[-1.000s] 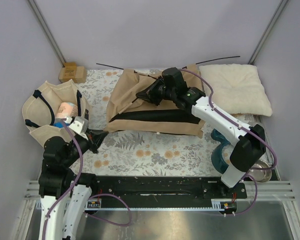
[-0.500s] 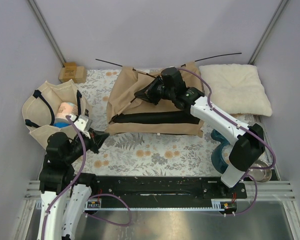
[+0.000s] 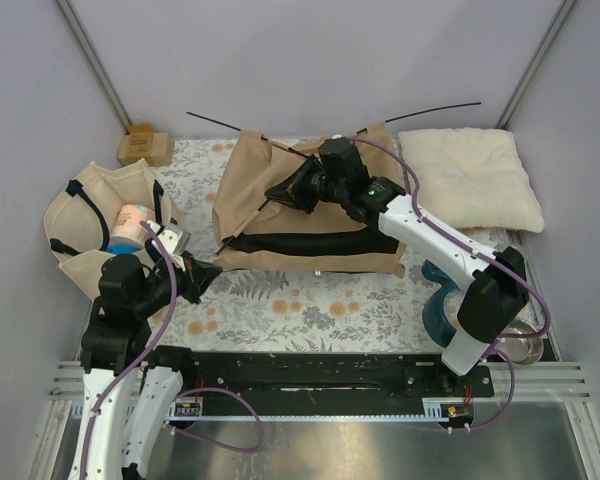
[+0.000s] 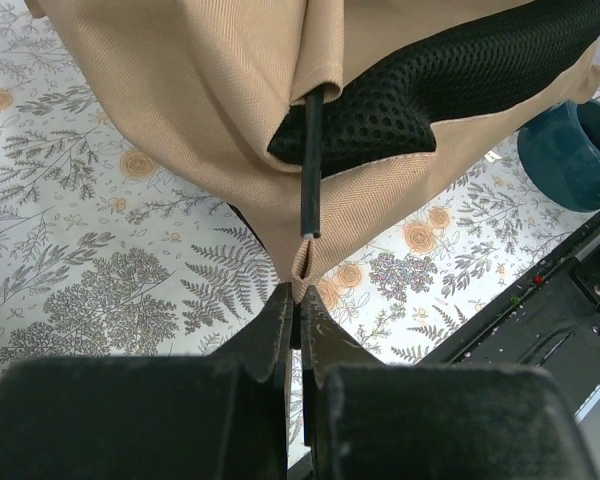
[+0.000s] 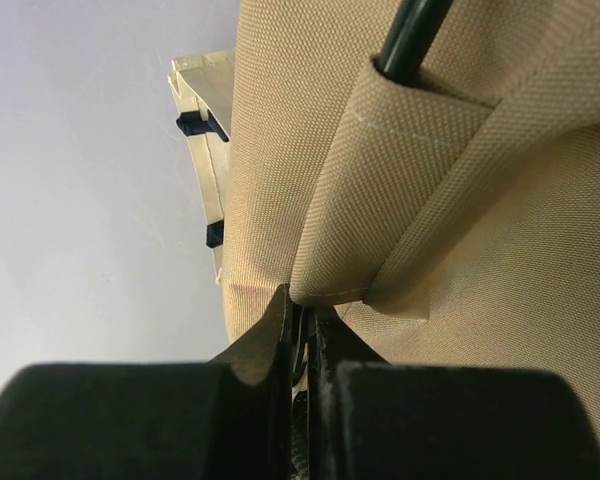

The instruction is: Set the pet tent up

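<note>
I need to bring my right gripper back toward the tent's near corner tab and let go of the pole, because the pole end reaches that tab at my left gripper.
The pet tent is a tan canvas heap with black mesh trim on the floral mat, partly lifted. Thin dark poles stick out at the back. My left gripper is shut on the tent's near-left corner tab; the left wrist view shows the tab pinched at my left gripper, with a pole end hanging out of its sleeve just above. My right gripper is shut on a pole at the tent's top; in the right wrist view my right gripper clamps the pole below a canvas sleeve.
A beige tote bag with dark straps lies at the left. A cream pillow is at the back right, a cardboard box at the back left. A teal bowl and a metal bowl sit at the near right.
The left gripper has moved a little to the right, still on the corner. The right gripper has pulled the tent top leftward, and the poles have shifted left with it.
</note>
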Available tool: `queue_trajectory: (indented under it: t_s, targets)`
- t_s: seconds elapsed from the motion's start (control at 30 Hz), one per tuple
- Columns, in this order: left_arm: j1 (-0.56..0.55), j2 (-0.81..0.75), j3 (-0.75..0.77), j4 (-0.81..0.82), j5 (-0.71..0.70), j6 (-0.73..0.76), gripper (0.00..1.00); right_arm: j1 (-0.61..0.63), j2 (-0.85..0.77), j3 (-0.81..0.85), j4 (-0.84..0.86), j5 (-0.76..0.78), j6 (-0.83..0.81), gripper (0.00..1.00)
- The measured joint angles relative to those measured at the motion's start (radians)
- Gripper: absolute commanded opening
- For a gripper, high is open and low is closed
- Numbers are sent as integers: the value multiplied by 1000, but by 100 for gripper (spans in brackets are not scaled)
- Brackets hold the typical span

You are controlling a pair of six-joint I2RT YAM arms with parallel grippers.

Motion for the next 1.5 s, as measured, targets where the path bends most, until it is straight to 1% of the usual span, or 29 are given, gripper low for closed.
queue_trajectory:
  t_s: [0.57,0.77,1.17,1.37,1.5]
  targets:
    - [0,1,14,-1,6,0,0,16,14,0,-2,10,-61,0]
    - [0,23,19,-17,6,-6,0,24,14,0,-5,29,-98,0]
    - [0,162,109,-142,26,-7,0,47,14,0,3,103,-212,0]
    - [-1,275,167,-223,41,-7,0,59,14,-4,44,123,-273,0]
    - [-2,329,172,-238,42,-7,0,59,14,-22,79,122,-309,0]
